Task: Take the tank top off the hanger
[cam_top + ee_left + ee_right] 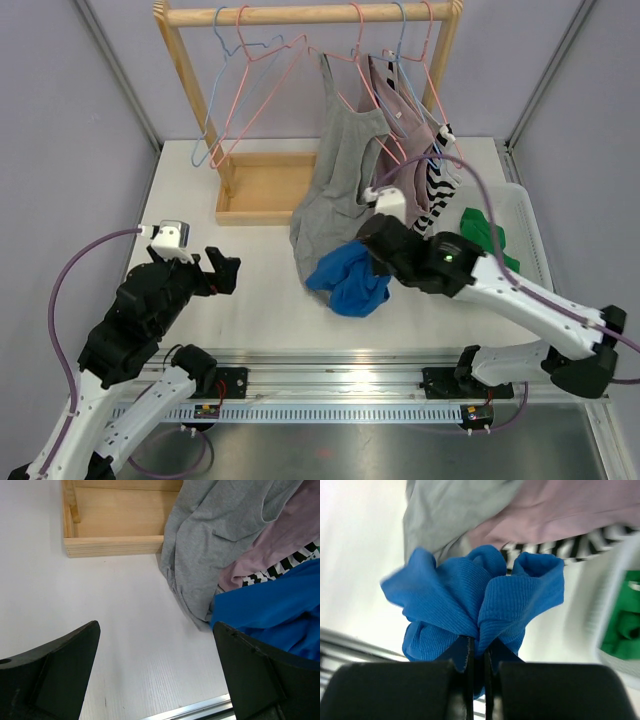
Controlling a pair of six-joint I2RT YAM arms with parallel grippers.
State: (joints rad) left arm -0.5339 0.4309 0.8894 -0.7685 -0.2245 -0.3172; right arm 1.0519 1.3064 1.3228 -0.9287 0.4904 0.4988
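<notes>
The white bin (622, 625) stands right of my right gripper in the top view, so the blue top next goes over it and that gripper lets go.
A blue ribbed tank top (347, 281) hangs bunched just above the table's front centre, and its folds fill the right wrist view (470, 605). My right gripper (477, 649) is shut on a pinch of that blue cloth; from above, the gripper (374, 262) is in plain view over the cloth's edge. The blue top is off the hangers. Pink hangers (368, 88) hang on the wooden rack (300, 14) behind it. My left gripper (226, 272) is high over the table at the left, open (156, 626) with nothing between its fingers; the blue top (272, 605) lies to its right.
A grey tank top (335, 170), a mauve top (400, 105) and a striped one (440, 182) hang on the rack's right half. Bare blue and pink hangers (232, 90) hang at its left. The rack's wooden base tray (262, 190) sits behind. A white bin (527, 215) with a green garment (488, 235) stands at the right.
</notes>
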